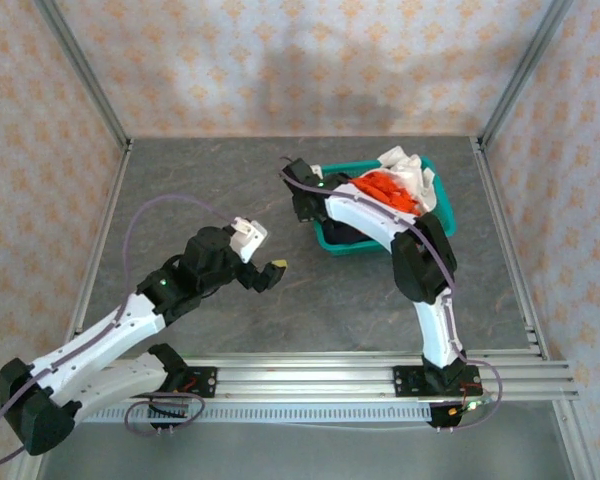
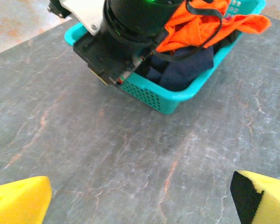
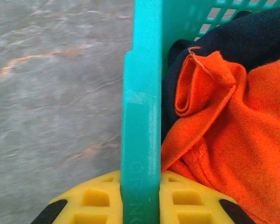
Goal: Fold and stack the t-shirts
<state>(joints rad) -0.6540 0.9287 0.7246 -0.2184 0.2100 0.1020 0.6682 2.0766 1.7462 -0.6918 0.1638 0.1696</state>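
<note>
Next, my right gripper slides the basket (image 1: 326, 240) outward to the far right table corner (image 1: 460, 155) and releases the basket's rim, since bare table still separates the basket from that corner.
Several t-shirts lie bunched in a teal mesh basket (image 1: 326, 240) at the back right of the table. An orange t-shirt (image 1: 388, 190) is on top, a white one (image 1: 410, 168) behind it and a dark navy one (image 2: 186, 67) underneath. My right gripper (image 3: 141, 200) is shut on the basket's left rim (image 3: 141, 116), one yellow finger (image 3: 93, 198) outside and the other inside against the orange t-shirt (image 3: 233, 140). My left gripper (image 2: 140, 200) hangs open over bare table in front of the basket (image 2: 168, 100), nothing between its fingers (image 2: 18, 198).
The grey marbled tabletop (image 1: 220, 180) stretches left and in front of the basket. Metal frame posts and patterned walls close off the sides and back. The arms' rail (image 1: 310, 385) runs along the near edge.
</note>
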